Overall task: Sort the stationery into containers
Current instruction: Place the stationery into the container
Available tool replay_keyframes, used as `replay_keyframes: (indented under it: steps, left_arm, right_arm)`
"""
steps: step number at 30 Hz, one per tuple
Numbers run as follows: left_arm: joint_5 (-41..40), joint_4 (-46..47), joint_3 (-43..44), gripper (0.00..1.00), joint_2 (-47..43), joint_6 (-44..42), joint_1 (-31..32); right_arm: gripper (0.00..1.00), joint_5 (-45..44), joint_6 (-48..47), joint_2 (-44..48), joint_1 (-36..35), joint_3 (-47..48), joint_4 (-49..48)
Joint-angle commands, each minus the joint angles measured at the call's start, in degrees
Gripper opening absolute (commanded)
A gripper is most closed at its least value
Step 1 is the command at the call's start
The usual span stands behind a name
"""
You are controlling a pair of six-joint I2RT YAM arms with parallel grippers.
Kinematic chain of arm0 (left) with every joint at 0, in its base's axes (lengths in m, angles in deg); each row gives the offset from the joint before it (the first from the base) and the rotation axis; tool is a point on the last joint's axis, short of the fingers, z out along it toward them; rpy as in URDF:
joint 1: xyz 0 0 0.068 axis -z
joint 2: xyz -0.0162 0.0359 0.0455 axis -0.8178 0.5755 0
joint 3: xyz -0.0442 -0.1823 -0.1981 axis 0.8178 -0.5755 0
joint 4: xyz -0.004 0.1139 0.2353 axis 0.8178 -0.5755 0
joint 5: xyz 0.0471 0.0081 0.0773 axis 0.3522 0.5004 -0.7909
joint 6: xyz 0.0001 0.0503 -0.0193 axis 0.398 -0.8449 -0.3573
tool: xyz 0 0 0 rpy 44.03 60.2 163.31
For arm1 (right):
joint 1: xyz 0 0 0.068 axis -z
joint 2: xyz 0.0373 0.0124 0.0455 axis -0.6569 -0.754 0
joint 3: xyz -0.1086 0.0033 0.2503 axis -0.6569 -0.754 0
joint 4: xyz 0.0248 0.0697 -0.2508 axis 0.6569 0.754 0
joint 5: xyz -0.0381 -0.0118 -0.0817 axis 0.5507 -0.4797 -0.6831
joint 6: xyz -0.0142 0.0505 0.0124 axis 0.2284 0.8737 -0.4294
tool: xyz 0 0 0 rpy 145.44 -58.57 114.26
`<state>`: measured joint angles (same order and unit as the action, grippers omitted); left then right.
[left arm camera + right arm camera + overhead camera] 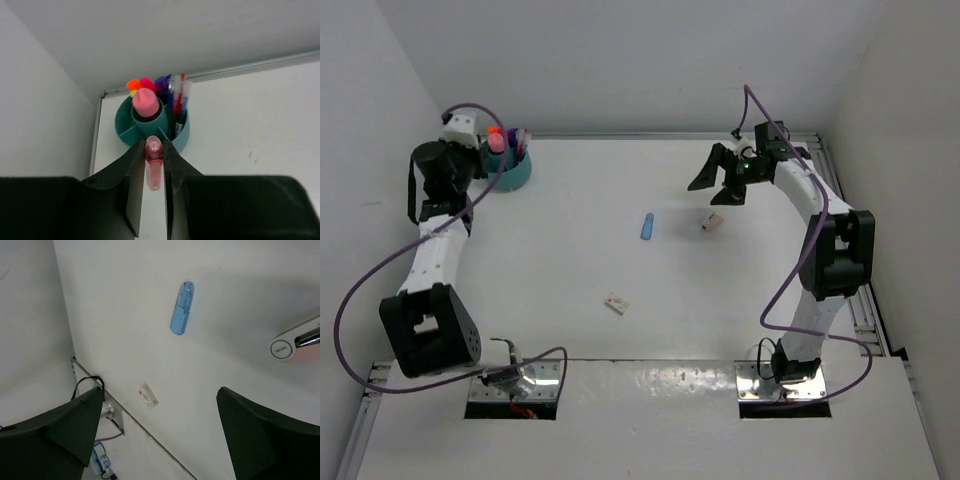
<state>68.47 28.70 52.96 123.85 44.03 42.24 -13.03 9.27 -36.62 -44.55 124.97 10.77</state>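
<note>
My left gripper lowers outward into the teal cup's near section point(143, 137) next and releases the pink tube point(154, 170) there, because pens and highlighters crowd the cup's far side.
The teal cup point(516, 175) stands at the far left corner, divided into compartments point(125, 131). It holds highlighters with orange, pink and purple ends point(146, 84), red and blue pens point(178, 95) and a pink-capped item point(145, 103). My left gripper point(154, 147) is shut on a pink tube point(154, 170), just short of the cup's near rim; from above the left gripper point(485, 160) sits beside the cup. My right gripper point(720, 182) hangs open and empty at the far right point(160, 390). On the table lie a blue tube point(647, 227) point(181, 308) and a pink and white item point(712, 222) point(295, 345).
A small white eraser with a red mark point(616, 304) point(149, 395) lies near the middle front of the table. Walls close in on the left, back and right. A metal rail point(865, 300) runs along the right edge.
</note>
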Motion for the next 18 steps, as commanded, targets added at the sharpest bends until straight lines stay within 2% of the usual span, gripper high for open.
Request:
replay_keyframes:
  steps: [1,6,9,14,18]
  left_arm:
    - [6.19,4.52,5.13,0.00,4.13,11.80,-5.72]
    - [11.55,11.81,10.84,0.00,14.33,22.18,-10.75]
    - [13.66,16.56,13.39,0.00,18.99,26.58,-11.20]
    - [11.30,20.17,14.81,0.00,23.30,23.26,-9.35]
    - [6.65,21.67,15.33,0.00,26.99,24.12,-8.91]
  right_arm:
    - [0.92,-2.54,-4.55,1.61,0.50,0.45,1.58]
    - [0.92,-2.45,-4.29,1.35,0.32,0.80,1.40]
    - [0.92,-2.36,-4.29,1.88,0.32,-0.25,1.22]
    - [0.92,-2.71,-5.51,3.37,0.50,-2.45,1.22]
    - [0.92,-2.72,-5.60,3.72,1.73,-3.33,1.57]
